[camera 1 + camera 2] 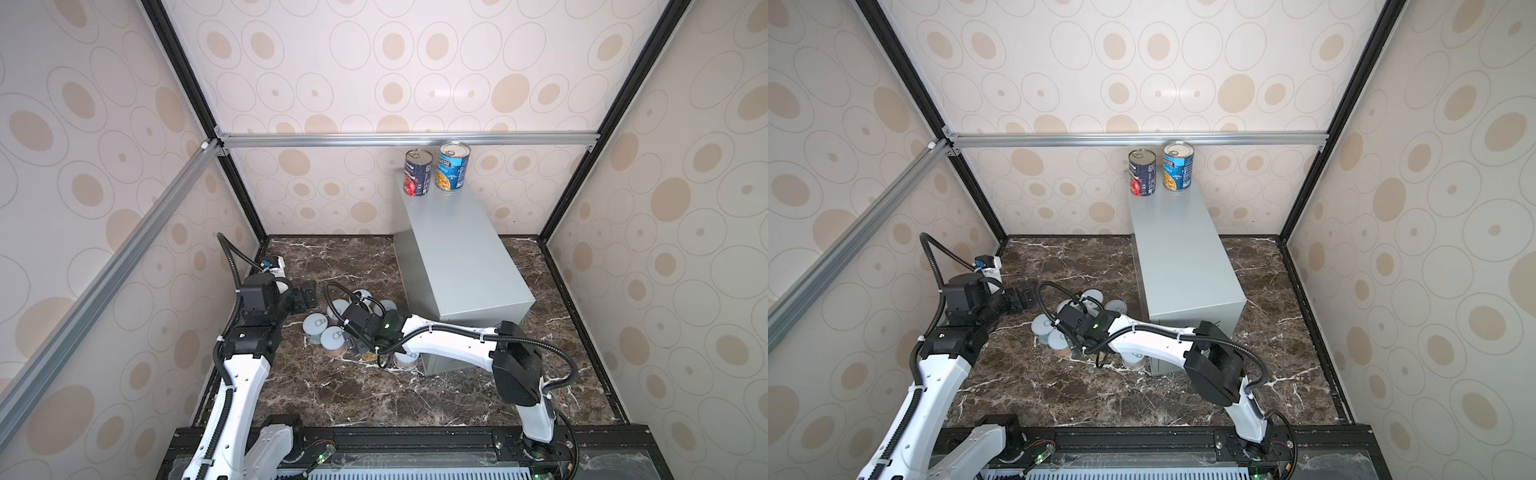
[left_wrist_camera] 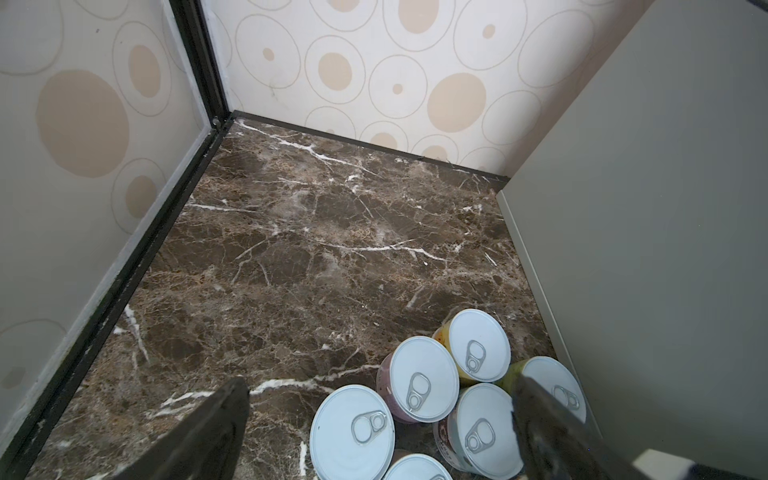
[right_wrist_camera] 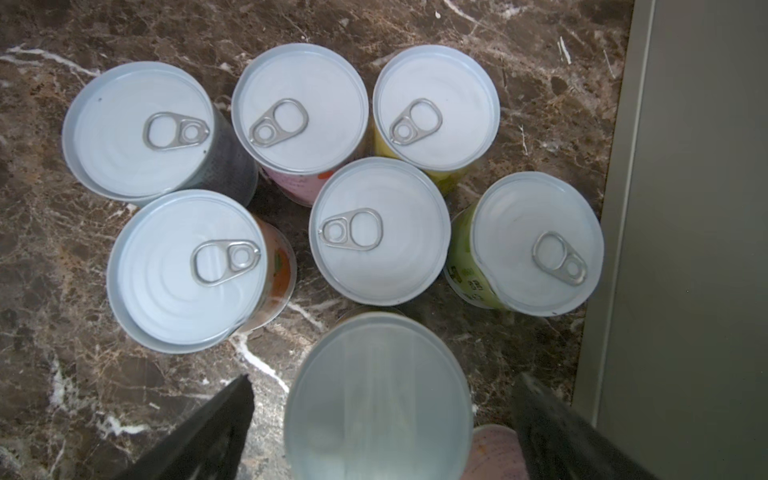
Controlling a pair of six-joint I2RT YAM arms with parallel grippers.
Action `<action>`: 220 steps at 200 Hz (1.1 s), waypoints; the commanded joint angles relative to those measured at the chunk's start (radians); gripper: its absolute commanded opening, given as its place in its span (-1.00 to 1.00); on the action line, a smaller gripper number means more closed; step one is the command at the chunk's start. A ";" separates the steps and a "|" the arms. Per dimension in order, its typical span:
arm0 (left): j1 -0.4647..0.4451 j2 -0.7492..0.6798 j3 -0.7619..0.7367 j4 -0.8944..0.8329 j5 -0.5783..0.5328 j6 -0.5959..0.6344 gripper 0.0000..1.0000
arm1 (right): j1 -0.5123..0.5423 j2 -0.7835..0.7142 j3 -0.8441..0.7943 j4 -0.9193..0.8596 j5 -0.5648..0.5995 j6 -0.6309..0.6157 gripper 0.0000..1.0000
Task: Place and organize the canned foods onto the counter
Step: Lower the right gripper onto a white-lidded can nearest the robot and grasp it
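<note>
The blurred white lid (image 3: 378, 400) sits below, with gaps beside both of my open fingers. I will lower my right gripper straight down around that can and close on it.
Two taller cans, navy-red (image 1: 417, 172) (image 1: 1142, 172) and blue-yellow (image 1: 453, 166) (image 1: 1177, 166), stand at the far end of the grey counter (image 1: 457, 249) (image 1: 1183, 257). Several short white-lidded cans (image 1: 316, 328) (image 1: 1042, 326) cluster on the marble left of the counter. My right gripper (image 1: 365, 347) (image 1: 1090, 349) (image 3: 385, 377) hangs over the cluster's near side, open, one blurred white lid (image 3: 378, 395) between its fingers with gaps on both sides. My left gripper (image 1: 305, 296) (image 1: 1021, 297) (image 2: 382, 380) hovers open above the cluster's left edge, holding nothing.
The counter's side wall (image 3: 685, 208) (image 2: 644, 208) stands close beside a green-labelled can (image 3: 536, 243). A pinkish can (image 3: 494, 449) sits by one right finger. Bare marble floor (image 2: 311, 249) runs to the back left corner. Patterned walls enclose the cell.
</note>
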 commanded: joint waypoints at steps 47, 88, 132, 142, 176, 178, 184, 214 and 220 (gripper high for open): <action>0.004 0.033 0.006 0.053 0.045 -0.025 0.96 | -0.006 0.065 -0.016 -0.017 -0.064 0.058 0.99; 0.005 0.058 0.015 0.068 0.049 -0.025 0.96 | -0.006 0.085 0.004 -0.025 -0.082 0.046 0.92; 0.004 0.078 0.019 0.097 0.080 -0.032 0.96 | -0.006 0.072 0.022 -0.039 -0.046 0.013 0.61; 0.005 0.079 0.021 0.100 0.096 -0.028 0.96 | -0.006 0.064 0.024 -0.039 -0.037 0.005 0.51; 0.004 0.090 0.038 0.103 0.131 -0.012 0.96 | 0.000 0.034 0.030 -0.034 -0.007 -0.045 0.18; 0.005 0.090 0.039 0.102 0.132 -0.012 0.96 | 0.002 0.031 0.031 -0.033 -0.004 -0.050 0.18; 0.004 0.090 0.043 0.101 0.130 -0.014 0.96 | 0.006 0.026 0.037 -0.033 -0.002 -0.072 0.14; 0.005 0.093 0.053 0.102 0.144 -0.019 0.96 | 0.045 0.002 0.109 -0.075 0.049 -0.160 0.03; 0.004 0.095 0.056 0.102 0.150 -0.020 0.96 | 0.053 -0.002 0.131 -0.088 0.053 -0.177 0.01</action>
